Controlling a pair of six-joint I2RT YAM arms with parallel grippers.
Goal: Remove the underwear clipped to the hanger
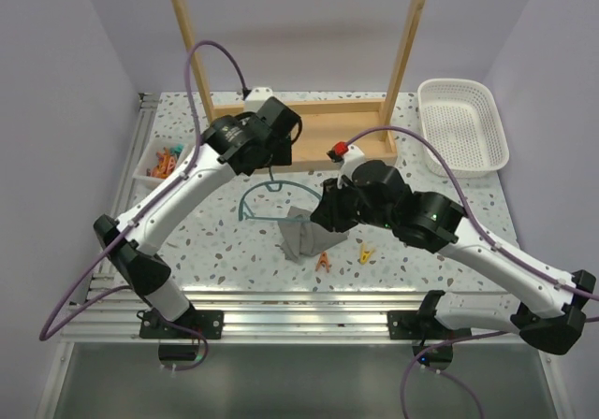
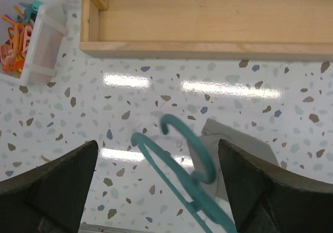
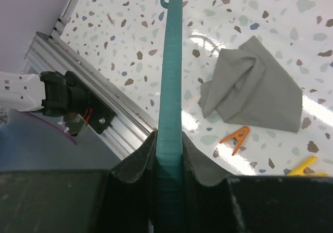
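Note:
The underwear lies unclipped below, so next my right gripper should lift up and outward beside the wooden frame's post near the white basket and release the teal hanger.
The teal hanger is held over the middle of the table. My right gripper is shut on its edge; in the right wrist view the bar runs straight out from between the shut jaws. My left gripper is open above the hook, with one finger on each side and not touching it. The grey underwear lies crumpled on the table under the hanger's right end. I see no clip on it.
An orange clip and a yellow clip lie on the table beside the underwear. The wooden frame's base stands behind. A white basket is at the back right, and a bin of clips at the left edge.

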